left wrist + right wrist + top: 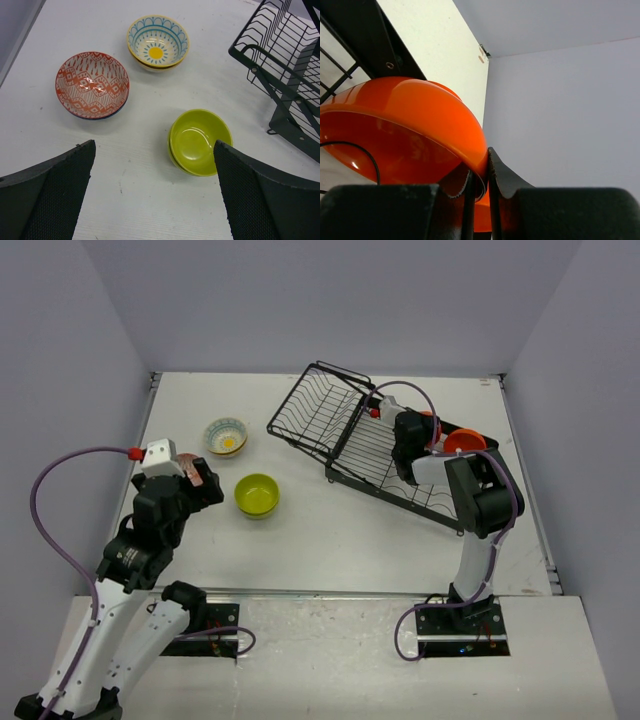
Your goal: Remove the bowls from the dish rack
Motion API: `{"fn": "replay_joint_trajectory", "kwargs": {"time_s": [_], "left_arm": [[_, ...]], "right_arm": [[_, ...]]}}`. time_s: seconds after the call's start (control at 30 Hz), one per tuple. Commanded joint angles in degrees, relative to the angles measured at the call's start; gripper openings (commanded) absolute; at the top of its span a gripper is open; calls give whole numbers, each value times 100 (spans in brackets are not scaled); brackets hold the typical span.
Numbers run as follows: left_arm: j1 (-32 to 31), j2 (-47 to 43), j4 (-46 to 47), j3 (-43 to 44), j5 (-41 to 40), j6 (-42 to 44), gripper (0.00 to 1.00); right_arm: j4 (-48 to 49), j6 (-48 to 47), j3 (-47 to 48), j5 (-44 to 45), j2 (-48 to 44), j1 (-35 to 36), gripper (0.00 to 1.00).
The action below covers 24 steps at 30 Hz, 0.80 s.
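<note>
My right gripper lifts the orange bowl (464, 441) next and carries it back toward the tabletop beside the lime green bowl. It then lowers and releases the bowl, as that tabletop is bare.
The black wire dish rack (345, 430) lies at the back right and shows in the left wrist view (292, 75). My right gripper (437, 443) is shut on the rim of an orange bowl in the rack, left of another orange bowl (464, 441) at the rack's right end; the rim sits between the jaws (487, 162), and the bowl (405, 120) fills the left part of the right wrist view. My left gripper (200, 483) is open and empty (154, 155) above the table. A lime green bowl (200, 141), a white floral bowl (157, 41) and a red-patterned bowl (92, 84) stand on the table; each seems stacked on another bowl.
The lime green bowl (257, 494) and the floral bowl (226, 436) stand left of the rack. The red-patterned bowl (184, 460) is partly hidden behind my left wrist. Grey walls close the table at the back and on both sides.
</note>
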Motion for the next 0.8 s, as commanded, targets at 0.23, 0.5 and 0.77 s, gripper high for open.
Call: {"fn": "replay_joint_trajectory", "kwargs": {"time_s": [0.23,0.5,0.77], "left_arm": [[241,-34,219,35,-5,143,100],[241,-104,219,26,-14,143,100],[311,-43,219,26,-14,143,100]], "right_arm": [[1623,15,82,708,-128,-62,0],[2309,-223,64,902,-339,-71,0],[2406,128,188,1122,-532,-71,0]]}}
